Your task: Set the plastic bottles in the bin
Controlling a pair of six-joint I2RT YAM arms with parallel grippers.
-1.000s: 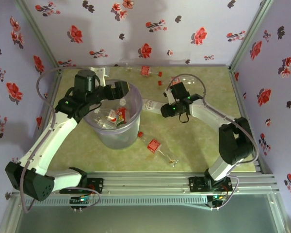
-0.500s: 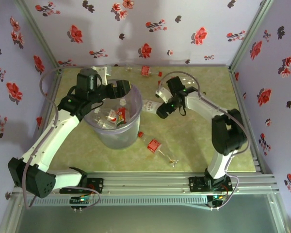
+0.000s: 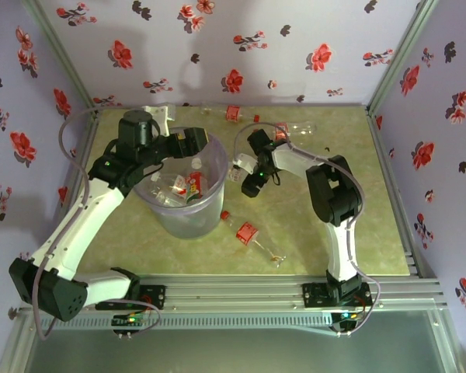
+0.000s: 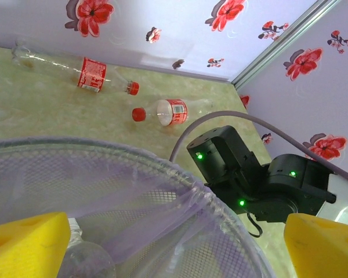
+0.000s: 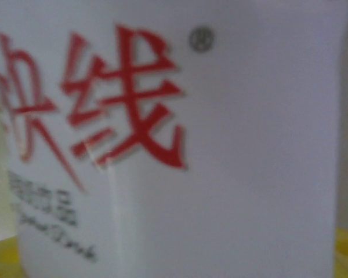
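Observation:
I should move my left gripper past the bin's rim toward the white-labelled bottle (image 3: 237, 165) and grab it, since it sits between my right gripper's fingers beside the bin.
The bin (image 3: 210, 203) stands left of centre with some plastic bottles (image 3: 188, 185) inside. My left gripper (image 3: 193, 144) hangs open over the bin's far rim (image 4: 162, 168), its yellow pads (image 4: 23, 246) wide apart and nothing between them. My right gripper (image 3: 247, 172) is at a white-labelled bottle (image 3: 237, 165) lying just right of the bin. That label (image 5: 162, 145), with red characters, sits between the yellow pads (image 5: 0, 258); the grip itself is hidden. A red-labelled bottle (image 3: 247, 232) lies on the floor nearer the front.
More bottles lie near the back wall: one with a red label (image 3: 233, 113) (image 4: 91, 73), another with a red cap (image 4: 167, 111). Flowered walls close the back and sides. The right arm's black wrist (image 4: 249, 179) is close beside the bin rim.
The right arm swung left across the table to the white-labelled bottle beside the bin. The left arm stayed over the bin.

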